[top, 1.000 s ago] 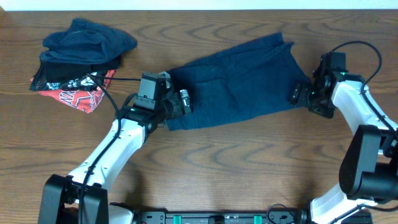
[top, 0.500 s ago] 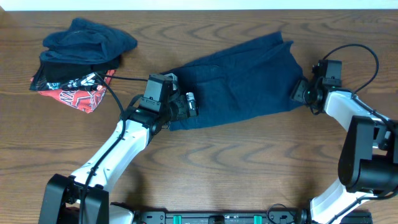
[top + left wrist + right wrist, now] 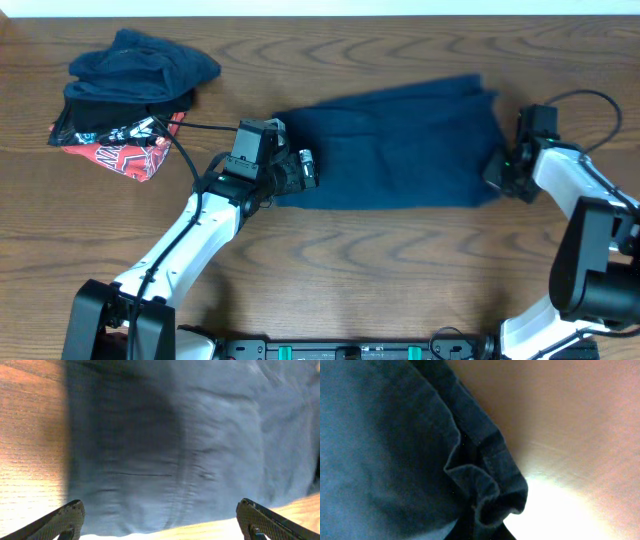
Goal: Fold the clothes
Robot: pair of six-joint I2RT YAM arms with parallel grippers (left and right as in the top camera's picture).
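My left gripper is open above the clothes' edge on the pile's side (image 3: 281, 200) (image 3: 76, 491), so next it should move down onto that edge and close its fingers there.
The clothes (image 3: 390, 140), a plain navy garment, lie spread across the middle of the wooden table (image 3: 400, 270). My left gripper (image 3: 306, 168) stands wide open over their left edge. In the left wrist view, the blue cloth (image 3: 165, 445) fills the frame between the gripper's (image 3: 162, 522) two fingertips (image 3: 70, 515), which hold nothing. My right gripper (image 3: 496, 172) is shut on the right edge of the clothes. The right wrist view shows a bunched hem (image 3: 487, 495) pinched at the gripper (image 3: 481, 532), whose fingers are mostly hidden by fabric.
A pile of other garments sits at the back left: a dark blue one (image 3: 140, 60) on top, black cloth (image 3: 110, 112) under it, and a red printed piece (image 3: 120, 152) at the bottom. A black cable (image 3: 200, 127), the left arm's own, loops out near the pile.
The right gripper closed on the garment's right edge and drew it rightward and toward the front, straightening the cloth into a level band. The left gripper shifted slightly right, still open.
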